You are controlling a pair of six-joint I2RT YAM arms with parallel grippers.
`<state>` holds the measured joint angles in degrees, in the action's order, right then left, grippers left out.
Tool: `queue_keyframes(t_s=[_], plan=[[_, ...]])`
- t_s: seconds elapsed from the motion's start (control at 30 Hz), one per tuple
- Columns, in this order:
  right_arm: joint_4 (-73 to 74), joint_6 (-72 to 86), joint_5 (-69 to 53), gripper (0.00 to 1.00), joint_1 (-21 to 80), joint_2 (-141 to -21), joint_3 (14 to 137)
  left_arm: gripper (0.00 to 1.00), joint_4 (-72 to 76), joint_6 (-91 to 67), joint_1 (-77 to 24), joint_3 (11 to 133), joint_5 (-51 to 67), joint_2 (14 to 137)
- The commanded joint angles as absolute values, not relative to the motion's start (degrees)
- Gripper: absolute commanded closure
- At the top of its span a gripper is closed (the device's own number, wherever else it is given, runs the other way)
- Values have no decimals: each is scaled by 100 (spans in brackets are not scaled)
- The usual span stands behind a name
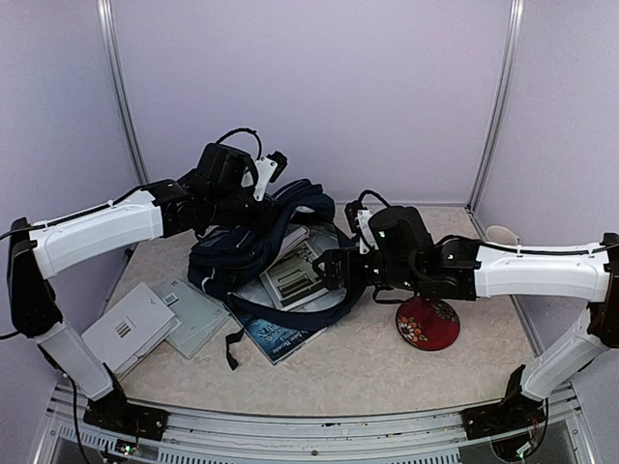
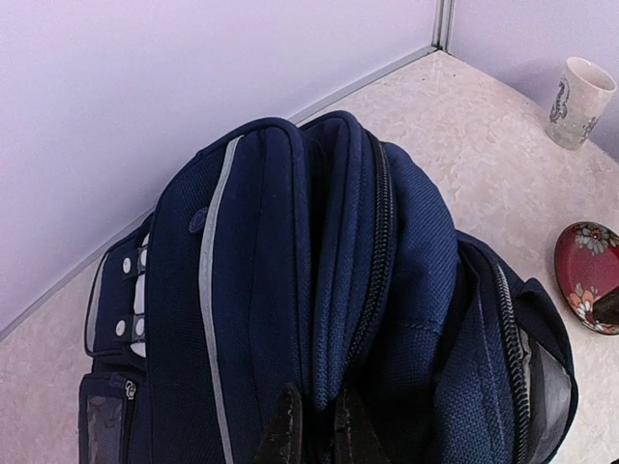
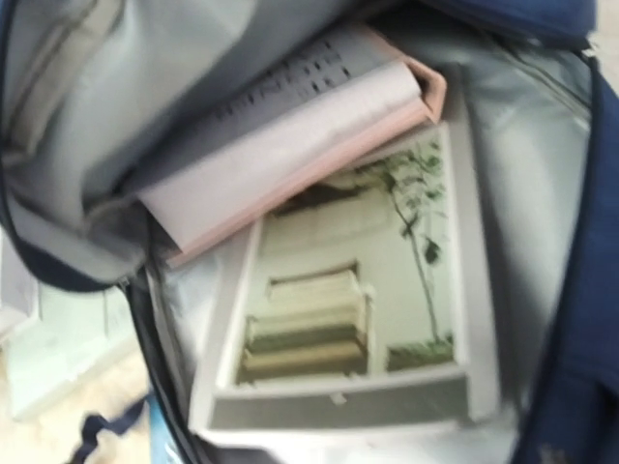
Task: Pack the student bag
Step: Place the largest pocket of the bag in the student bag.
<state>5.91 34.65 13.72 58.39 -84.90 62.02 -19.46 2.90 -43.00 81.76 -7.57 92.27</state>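
The left gripper pulls the fold of the bag left in the top view next, toward the bare tabletop, uncovering more of the blue book, then releases the fold.
The student bag (image 1: 253, 244), dark navy, lies open in the middle of the table, its mouth facing the right arm. My left gripper (image 2: 317, 427) is shut on a fold of the bag's upper fabric (image 2: 334, 290) next to a zipper and holds it up; in the top view it (image 1: 259, 186) is above the bag. My right gripper (image 1: 334, 267) is at the bag's mouth; its fingers do not show in the right wrist view. Inside the bag lie a white picture book (image 3: 348, 309) and a pink-edged book (image 3: 290, 145) partly on top of it.
A blue book (image 1: 282, 338) lies under the bag's near edge. Two grey flat notebooks (image 1: 131, 329) (image 1: 196, 311) lie at the left front. A red patterned plate (image 1: 428, 324) sits under the right arm. A white cup (image 1: 500, 235) stands at the back right.
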Motion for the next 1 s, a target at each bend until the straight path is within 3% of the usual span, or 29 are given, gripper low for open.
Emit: queue_keyframes(t_s=[0.0, 0.3, 0.57, 0.97], plan=[[686, 3294, 1320, 0, 5831, -8082, 5868, 100, -1620, 316, -4376, 8289, -1461, 9065], [600, 3456, 1341, 0, 5622, -7481, 5396, 100, -1867, 412, -4465, 8968, -1522, 9452], [755, 3845, 1257, 0, 5590, -7664, 5530, 100, -2507, 573, -4252, 9697, -1181, 9781], [175, 4631, 342, 7, 5407, -8383, 5337, 100, -1822, 636, -3393, 8911, -829, 9158]])
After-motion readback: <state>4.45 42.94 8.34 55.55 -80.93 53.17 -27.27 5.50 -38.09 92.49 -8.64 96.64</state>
